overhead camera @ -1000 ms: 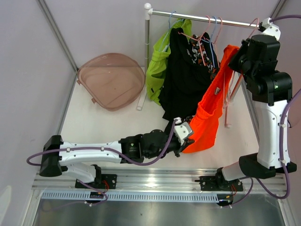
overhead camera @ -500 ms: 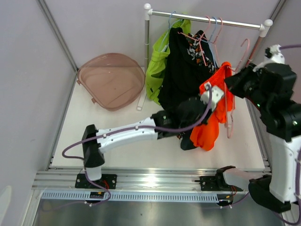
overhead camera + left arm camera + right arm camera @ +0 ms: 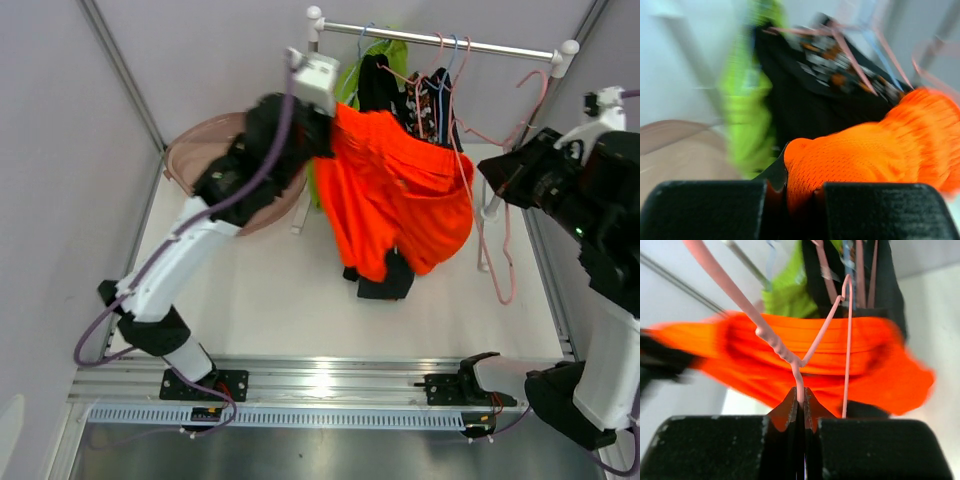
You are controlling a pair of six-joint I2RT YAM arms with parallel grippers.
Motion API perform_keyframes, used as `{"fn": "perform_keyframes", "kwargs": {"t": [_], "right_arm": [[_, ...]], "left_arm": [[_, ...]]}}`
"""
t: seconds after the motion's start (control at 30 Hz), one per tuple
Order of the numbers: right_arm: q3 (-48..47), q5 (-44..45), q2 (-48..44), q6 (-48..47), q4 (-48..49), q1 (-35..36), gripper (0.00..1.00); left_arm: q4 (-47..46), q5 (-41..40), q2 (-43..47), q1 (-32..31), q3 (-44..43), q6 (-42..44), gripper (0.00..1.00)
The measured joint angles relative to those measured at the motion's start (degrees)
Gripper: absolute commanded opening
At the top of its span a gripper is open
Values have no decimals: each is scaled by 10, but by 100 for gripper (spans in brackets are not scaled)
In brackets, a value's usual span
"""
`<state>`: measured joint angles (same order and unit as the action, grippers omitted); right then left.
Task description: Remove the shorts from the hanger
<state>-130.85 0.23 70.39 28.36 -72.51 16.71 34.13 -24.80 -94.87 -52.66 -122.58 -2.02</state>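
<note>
The brown basket is below my left gripper and to its left in the top view. My left gripper should move over the basket next and let go of the shorts there.
The orange shorts hang stretched in mid-air between my two grippers. My left gripper is shut on their left end, raised high near the rack's post; the left wrist view shows orange mesh pinched between its fingers. My right gripper is shut on the neck of a pink wire hanger, off the rail; the right wrist view shows the wire clamped in the jaws with the shorts behind it. The shorts' right end still lies against the hanger.
A clothes rail at the back holds a lime-green garment, black garments and more hangers. A brown translucent basket sits at back left, partly behind my left arm. A dark cloth lies below the shorts.
My left gripper has swung up and far to the left, pulling the shorts out wide from a bunched hang. My right gripper with the hanger has risen slightly higher than a second ago.
</note>
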Motion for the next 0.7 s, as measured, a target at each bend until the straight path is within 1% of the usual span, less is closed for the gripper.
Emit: {"fn": "perform_keyframes", "kwargs": {"t": [0.07, 0.13, 0.27, 0.4, 0.53, 0.63, 0.7], "right_arm": [[36, 8, 11, -2, 8, 0, 0], [58, 11, 27, -5, 25, -3, 0], [92, 14, 56, -13, 46, -14, 0], [119, 14, 56, -21, 66, -25, 0], [142, 15, 51, -33, 86, -36, 0], [165, 19, 46, -41, 97, -41, 0], [181, 23, 43, -45, 101, -45, 0]], "left_arm": [[27, 4, 28, 58, -28, 3, 0], [55, 19, 34, 126, -93, 6, 0], [53, 32, 30, 247, -181, 6, 0], [29, 45, 10, 320, -209, 5, 0], [-15, 83, -57, 393, -227, -10, 0], [-52, 113, -115, 425, -227, -15, 0], [-74, 127, -149, 431, -229, -15, 0]]}}
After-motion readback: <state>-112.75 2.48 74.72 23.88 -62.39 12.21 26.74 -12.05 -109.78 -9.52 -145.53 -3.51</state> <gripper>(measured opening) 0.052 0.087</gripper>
